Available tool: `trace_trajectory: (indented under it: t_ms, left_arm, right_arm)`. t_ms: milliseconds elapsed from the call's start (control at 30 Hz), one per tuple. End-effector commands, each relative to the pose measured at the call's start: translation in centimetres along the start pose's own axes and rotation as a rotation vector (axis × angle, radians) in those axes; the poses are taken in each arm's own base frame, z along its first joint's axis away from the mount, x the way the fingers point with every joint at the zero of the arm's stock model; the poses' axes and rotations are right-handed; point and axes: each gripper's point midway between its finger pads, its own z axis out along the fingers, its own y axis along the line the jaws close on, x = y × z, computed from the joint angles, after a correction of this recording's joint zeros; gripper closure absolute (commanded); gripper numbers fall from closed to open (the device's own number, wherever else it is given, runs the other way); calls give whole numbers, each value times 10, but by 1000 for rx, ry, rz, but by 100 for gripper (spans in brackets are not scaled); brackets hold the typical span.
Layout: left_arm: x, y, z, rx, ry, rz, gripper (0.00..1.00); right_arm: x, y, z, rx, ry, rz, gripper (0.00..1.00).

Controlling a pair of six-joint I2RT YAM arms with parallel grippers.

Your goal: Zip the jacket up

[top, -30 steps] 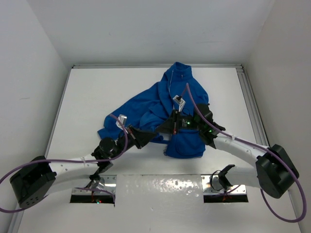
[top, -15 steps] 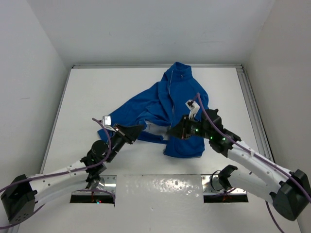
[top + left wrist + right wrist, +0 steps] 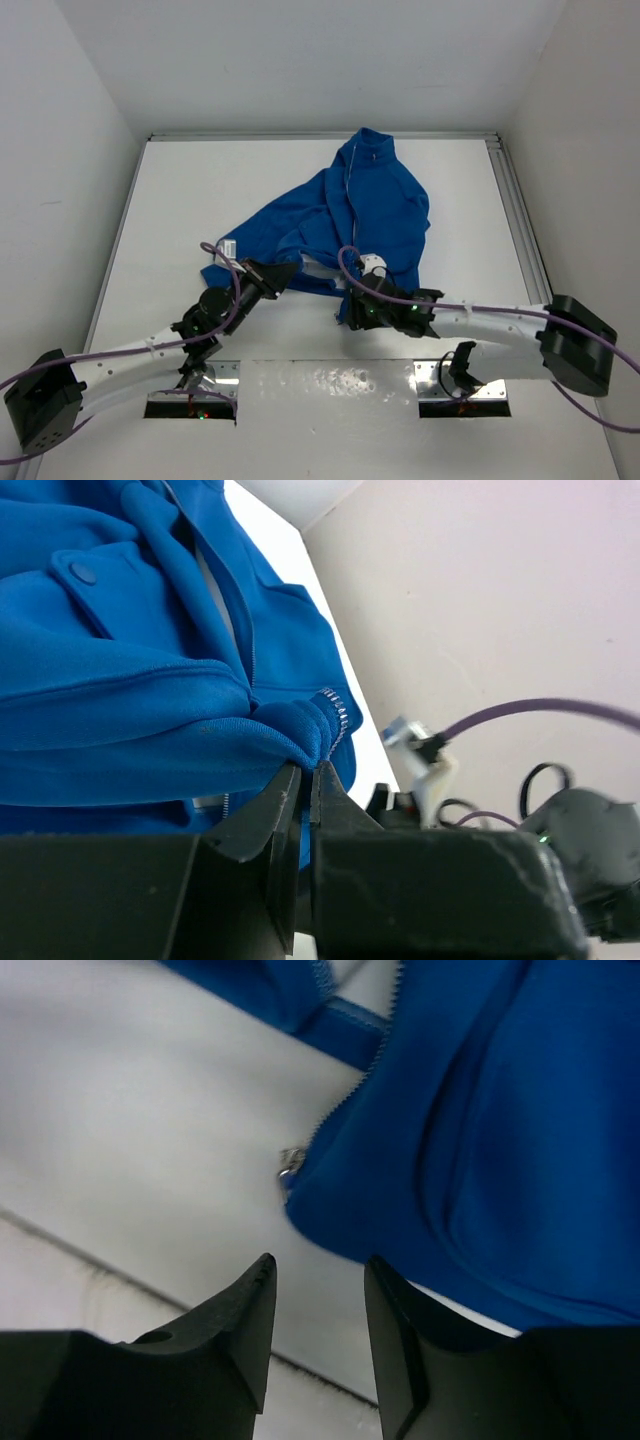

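Note:
My right gripper should first move down toward the jacket's bottom corner beside the metal zipper end, just beyond its open fingers, so that they go around both sides of the jacket's fabric.
The royal-blue jacket (image 3: 375, 215) lies crumpled on the white table, collar at the far end and front open toward me. My left gripper (image 3: 283, 273) is shut on the jacket's left front edge, and in the left wrist view its jaws (image 3: 312, 772) pinch the fleece (image 3: 120, 680) beside the silver zipper teeth (image 3: 336, 720). My right gripper (image 3: 350, 312) hovers open at the bottom corner of the right front panel. The right wrist view shows its gripper (image 3: 318, 1265) just short of the hem (image 3: 500, 1140), with nothing between the fingers. A small metal zipper end (image 3: 291, 1165) sits at that corner.
A shiny metal plate (image 3: 330, 385) runs along the near edge between the arm bases. A metal rail (image 3: 515, 220) borders the table on the right, and white walls enclose the left, right and far sides. Purple cables trail from both arms.
My right gripper has let go, opened, and come down from the jacket's middle to its bottom hem corner. The left gripper stays shut on the front edge, shifted slightly away from me.

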Motion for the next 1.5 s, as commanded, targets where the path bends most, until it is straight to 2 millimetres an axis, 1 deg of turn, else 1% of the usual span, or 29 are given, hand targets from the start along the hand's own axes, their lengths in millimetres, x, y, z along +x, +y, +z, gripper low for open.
trace_trajectory:
  t_ms: [0,33,67,133,167,233,367,433,567,667,733,767,833,933,1000,1167,1300,1333,1400,1467]
  left_arm:
    - [-10,-14,-2,65,-38,-35,100]
    - [-9,-13,-2,62,-36,-34,100]
    - [-9,-12,-3,61,-35,-32,100]
    - [-9,-12,-2,62,-34,-30,100]
    - [-9,-13,-2,64,-34,-29,100]
    - [-7,-12,-2,62,-29,-26,100]
    - [-7,-8,-1,48,-31,-26,100]
    - [-7,-7,-1,43,-33,-26,100]
    - [-6,-5,0,36,-34,-24,100]
    - [-4,-4,1,33,-26,-23,100]
    - [-3,-4,1,35,-23,-26,100]
    - [-1,-3,2,29,-19,-26,100]
    - [-1,-3,2,29,-19,-26,100]
    - [-1,-1,2,26,-18,-25,100]
    - [-2,-3,2,30,-21,-28,100]
    - [0,-2,2,31,-14,-27,100]
    - [-1,-3,1,34,-17,-28,100]
    - [-2,-4,0,37,-19,-27,100]
    - [-2,-3,0,36,-18,-27,100]
    - [-2,-4,0,38,-20,-28,100]
  right_arm:
    - [-29,-10,6,165,-125,15,59]
    - [-25,-13,12,185,-113,14,59]
    - [-28,-10,15,177,-125,24,59]
    - [-26,-11,21,197,-116,20,58]
    - [-32,-6,21,195,-124,22,58]
    - [-38,-3,24,216,-137,14,56]
    - [-42,-1,27,240,-136,4,56]
    - [-41,0,29,249,-134,1,56]
    - [-30,-4,34,273,-107,5,57]
    - [-24,-4,34,285,-106,12,62]
    - [-23,-1,35,287,-102,6,63]
    - [-20,-1,36,297,-91,-2,64]
    - [-20,-2,35,335,-96,-11,64]
    - [-15,-3,33,359,-94,-24,62]
    - [-11,-6,35,360,-89,-24,62]
    - [-11,-6,41,379,-89,-26,62]
    - [-9,-10,43,388,-95,-16,67]
    - [-8,-10,43,387,-95,-12,71]
    - [-4,-13,44,389,-84,-10,77]
    - [-4,-13,43,382,-94,9,82]
